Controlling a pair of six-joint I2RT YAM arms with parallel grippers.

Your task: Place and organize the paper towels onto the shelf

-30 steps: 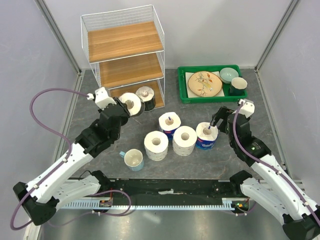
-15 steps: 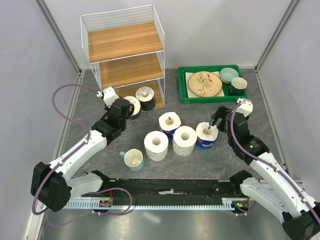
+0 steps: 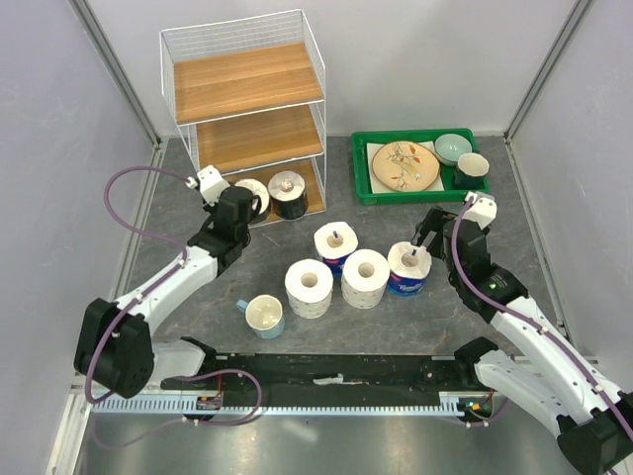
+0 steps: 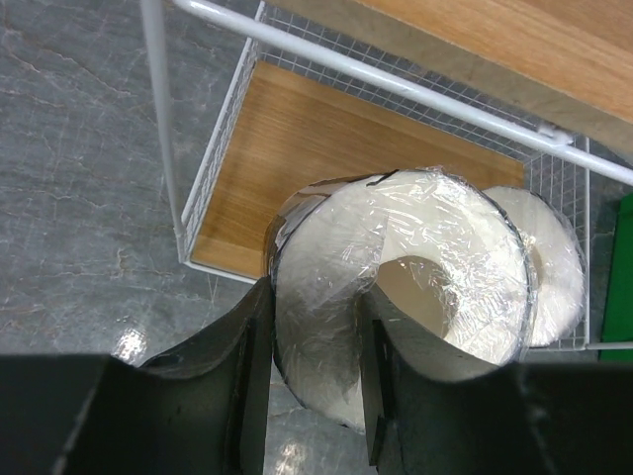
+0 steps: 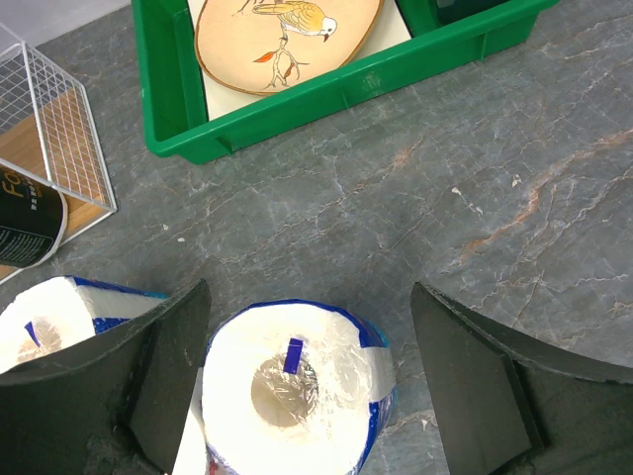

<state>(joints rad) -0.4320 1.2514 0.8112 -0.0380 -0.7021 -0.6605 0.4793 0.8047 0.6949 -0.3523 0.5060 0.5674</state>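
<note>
I will next shift my left gripper outward over the bare wood open on the shelf's bottom level (image 4: 381, 148) beyond my roll, toward the second dark-wrapped roll, and release.
My left gripper (image 4: 316, 336) is shut on a dark-wrapped paper towel roll (image 4: 435, 228), one finger inside its hollow core and the other on its outer wall. That roll (image 3: 254, 191) sits at the front left of the shelf's (image 3: 247, 79) bottom tier, beside a second dark-wrapped roll (image 3: 288, 193). My right gripper (image 5: 309, 297) hangs open over a blue-wrapped roll (image 5: 297, 386), its fingers on either side and apart from it. On the table stand another blue-wrapped roll (image 3: 335, 245) and two large white rolls (image 3: 309, 285) (image 3: 365, 277).
A green tray (image 3: 415, 195) holding a plate, a bowl and a cup stands right of the shelf. A pale cup with a blue handle (image 3: 263, 315) sits near the left arm, in front of the rolls. Grey walls close in both sides.
The left arm has stretched forward and carried its roll from in front of the shelf onto the bottom tier's front left. The right arm has barely moved.
</note>
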